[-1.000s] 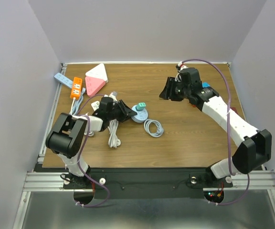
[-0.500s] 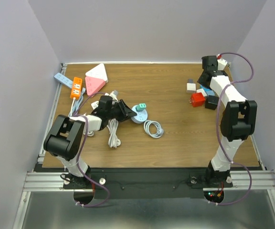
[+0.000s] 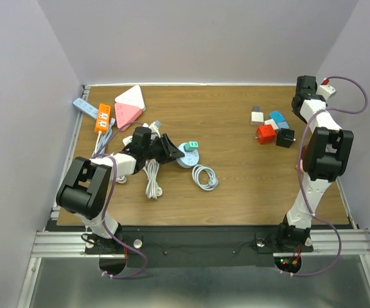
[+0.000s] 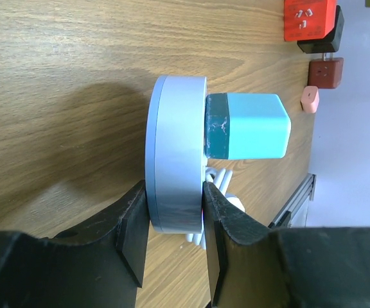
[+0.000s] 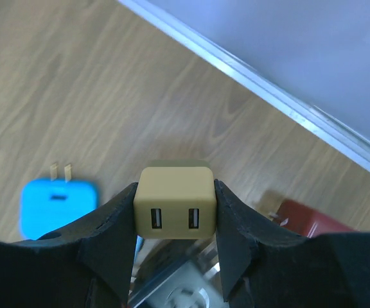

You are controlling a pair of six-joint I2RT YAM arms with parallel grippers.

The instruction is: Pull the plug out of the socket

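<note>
The teal plug is in the socket, so my right gripper will next lower the tan plug beside the black plug and then let go of the tan plug.
A round grey-blue socket [image 3: 186, 156] lies left of the table's middle, with a teal plug [image 3: 192, 142] seated in it. My left gripper [image 3: 171, 153] is shut on the socket's rim [image 4: 175, 160]; the teal plug [image 4: 252, 126] sticks out of its face, beyond my fingertips [image 4: 132, 234]. My right gripper [image 3: 302, 96] is at the far right back corner, shut on a tan two-port USB plug [image 5: 174, 202] held above the wood.
Orange [image 3: 102, 117] and blue [image 3: 84, 107] power strips and pink [image 3: 127, 115] and white [image 3: 130, 97] triangular sockets lie back left. White cable coils [image 3: 204, 176] lie near the socket. Loose red [image 3: 265, 133], black [image 3: 285, 137] and blue [image 3: 276, 117] plugs lie back right.
My right arm has swung from the table's middle to the far right back corner, uncovering the loose plugs. My left gripper has stayed shut on the socket.
</note>
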